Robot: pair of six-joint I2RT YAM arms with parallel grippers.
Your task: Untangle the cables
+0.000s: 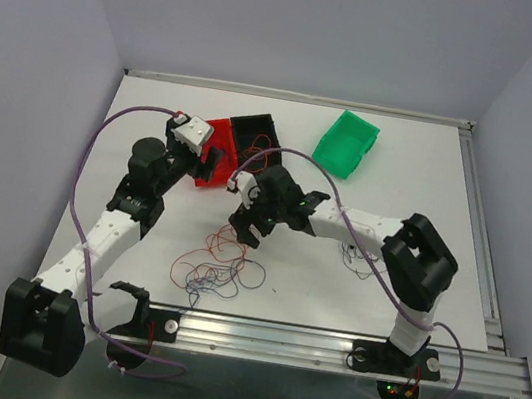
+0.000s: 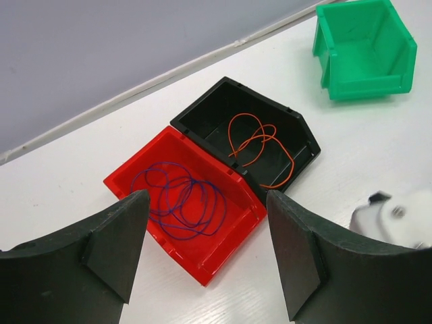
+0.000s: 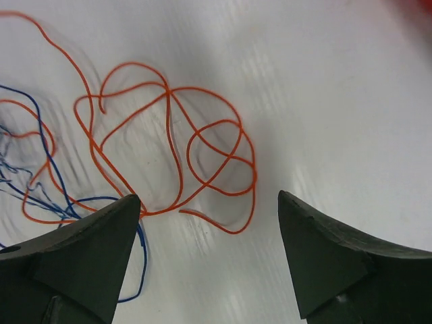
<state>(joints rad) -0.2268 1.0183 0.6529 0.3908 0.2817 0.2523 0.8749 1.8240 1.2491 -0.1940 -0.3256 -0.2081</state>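
Observation:
The looped orange wire is just ahead of my right gripper's open fingers. My right gripper will lower onto it.
The cables lie as a loose tangle of orange, blue and dark strands on the white table, in front of the arms. My right gripper hovers low over the tangle's upper edge. In the right wrist view it is open, with nothing between its fingers. A looped orange wire lies just ahead of them, and a blue wire runs by the left finger. My left gripper is open and empty above the red bin. That bin holds a purple wire. The black bin holds an orange wire.
The red bin and black bin stand side by side at the back, left of centre. A green bin stands empty at the back right. A few dark strands lie under the right forearm. A metal rail borders the near edge.

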